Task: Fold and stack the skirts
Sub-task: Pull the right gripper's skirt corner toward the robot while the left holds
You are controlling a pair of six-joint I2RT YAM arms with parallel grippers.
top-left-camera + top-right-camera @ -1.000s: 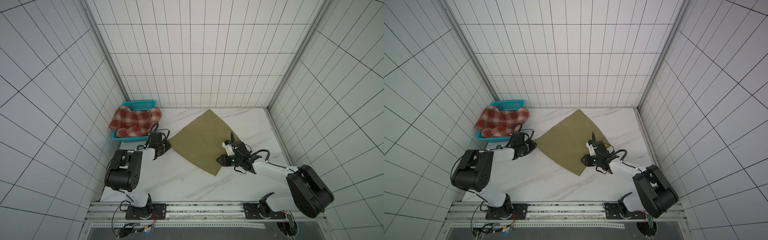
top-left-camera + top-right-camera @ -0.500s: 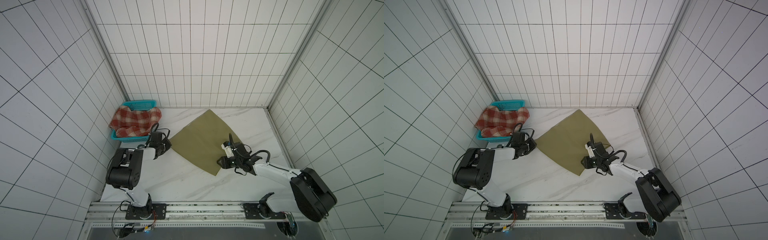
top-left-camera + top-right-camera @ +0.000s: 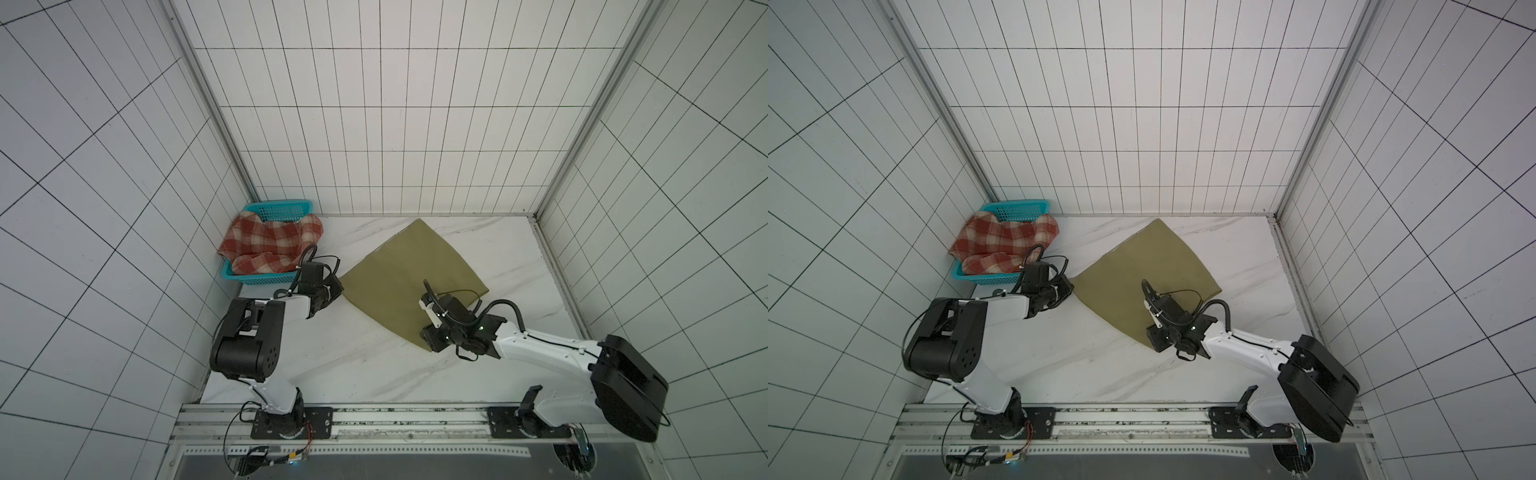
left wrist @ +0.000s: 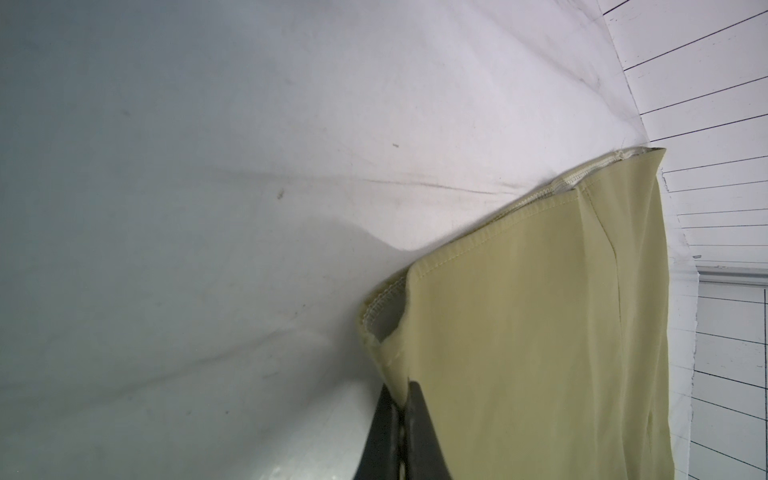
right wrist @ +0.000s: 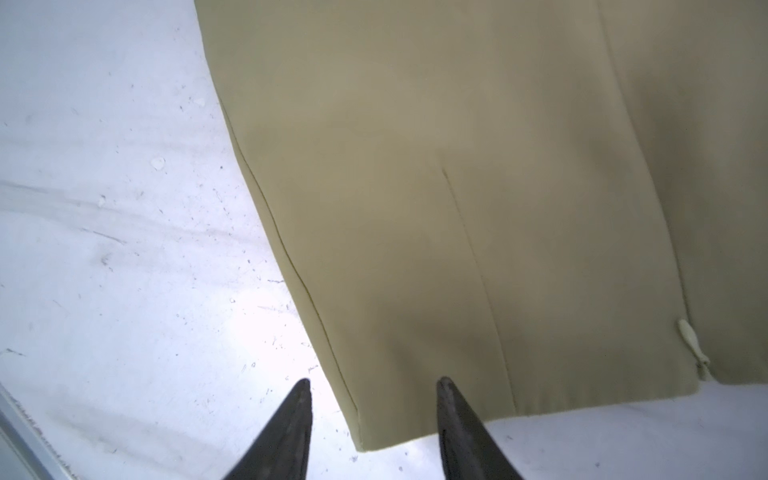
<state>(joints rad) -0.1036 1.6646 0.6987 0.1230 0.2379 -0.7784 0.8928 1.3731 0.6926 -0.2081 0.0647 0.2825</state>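
Observation:
Next, my right gripper will lower down around the skirt's near corner (image 3: 423,345) (image 5: 372,428) to the tabletop and pinch the cloth, since that corner already lies between the open fingers.
The olive-khaki skirt (image 3: 411,282) (image 3: 1142,270) lies spread flat on the marble table in both top views. My left gripper (image 3: 337,286) (image 4: 401,395) is shut on its left corner, with the hem pinched between the jaws. My right gripper (image 3: 428,338) (image 5: 374,384) stands open over the skirt's near corner. One of its fingertips (image 5: 305,386) is over bare table and the other is over the cloth (image 5: 457,208). The red-and-cream plaid skirt (image 3: 270,245) (image 3: 1005,241) lies bunched in the teal basket (image 3: 274,208) at the back left.
The basket (image 3: 1017,206) sits in the back left corner against the tiled walls. Marble tabletop (image 3: 332,353) shows between the arms and in front of the olive skirt. A metal rail (image 3: 374,415) runs along the table's near edge.
My left gripper has closed onto the olive skirt's left corner. My right gripper's jaws have spread wider at the skirt's near corner.

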